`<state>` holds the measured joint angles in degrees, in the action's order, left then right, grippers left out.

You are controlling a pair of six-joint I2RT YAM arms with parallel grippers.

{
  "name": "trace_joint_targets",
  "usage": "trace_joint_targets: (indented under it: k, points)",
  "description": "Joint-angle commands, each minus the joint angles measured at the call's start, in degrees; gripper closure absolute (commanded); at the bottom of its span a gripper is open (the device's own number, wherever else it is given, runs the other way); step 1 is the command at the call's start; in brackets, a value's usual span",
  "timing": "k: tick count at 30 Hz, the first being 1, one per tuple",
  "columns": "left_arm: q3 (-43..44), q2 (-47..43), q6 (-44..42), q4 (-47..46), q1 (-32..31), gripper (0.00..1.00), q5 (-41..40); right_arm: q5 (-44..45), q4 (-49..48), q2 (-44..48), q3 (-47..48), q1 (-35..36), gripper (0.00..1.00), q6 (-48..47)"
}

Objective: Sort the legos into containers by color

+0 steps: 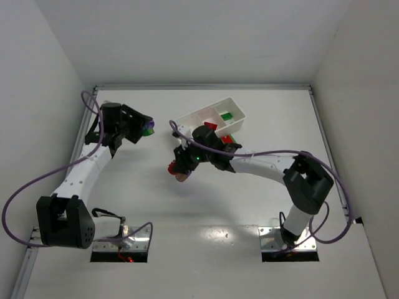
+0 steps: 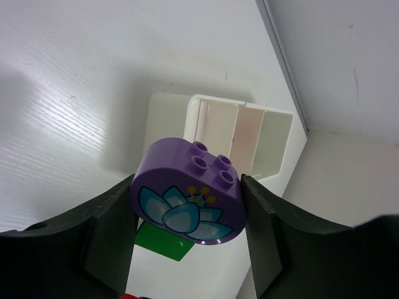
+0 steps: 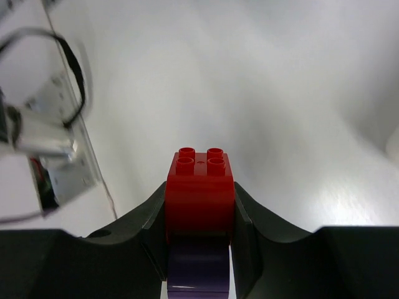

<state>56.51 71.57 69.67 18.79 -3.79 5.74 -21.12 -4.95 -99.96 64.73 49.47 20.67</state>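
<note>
The tabletop is bare below my right gripper and to its right in the top view, so it should swing that way next, lower and release the stack there.
My left gripper (image 1: 147,129) is shut on a purple lego (image 2: 190,198) with a blue flower print, joined to a green brick (image 2: 163,241) under it, held above the table at the left. My right gripper (image 1: 177,169) is shut on a stack of a red lego (image 3: 199,193) on a dark purple one (image 3: 198,268), held over the table's middle. The white tray (image 1: 199,117) lies at the back middle; it holds a green lego (image 1: 226,116) and a red lego (image 1: 210,126). The tray also shows in the left wrist view (image 2: 274,140).
White walls enclose the table on three sides. The right arm (image 1: 268,163) stretches across the tray's near end, with another green lego (image 1: 228,138) beside it. Purple cables trail from both arms.
</note>
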Motion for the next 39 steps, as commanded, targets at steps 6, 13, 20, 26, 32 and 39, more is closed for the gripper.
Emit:
trace_joint_targets:
  k: [6,13,20,26,32,39]
  points:
    - [1.14,0.14,-21.38,-1.74,-1.13,1.0,9.02,10.55,6.88,12.76,-12.69,-1.3,1.0,-16.95]
    - [2.46,2.78,-38.98,0.37,-1.13,1.0,23.44,18.13,13.73,16.99,-17.61,-3.77,1.0,-24.08]
    - [1.94,3.93,-41.28,1.08,-1.13,1.0,25.11,20.33,18.31,15.42,-18.32,-7.2,0.95,-25.85]
    - [1.41,4.98,-38.74,0.56,-1.13,1.0,23.36,19.54,18.93,12.25,-16.75,-8.96,0.55,-25.85]
    - [-1.83,2.27,-32.17,-1.03,-1.13,1.0,18.18,21.12,16.11,13.47,-16.74,-10.09,0.25,-20.95]
    - [-6.68,-3.37,-10.63,-2.71,-2.36,1.0,4.38,13.93,2.95,21.92,-14.73,-10.1,0.19,-5.15]
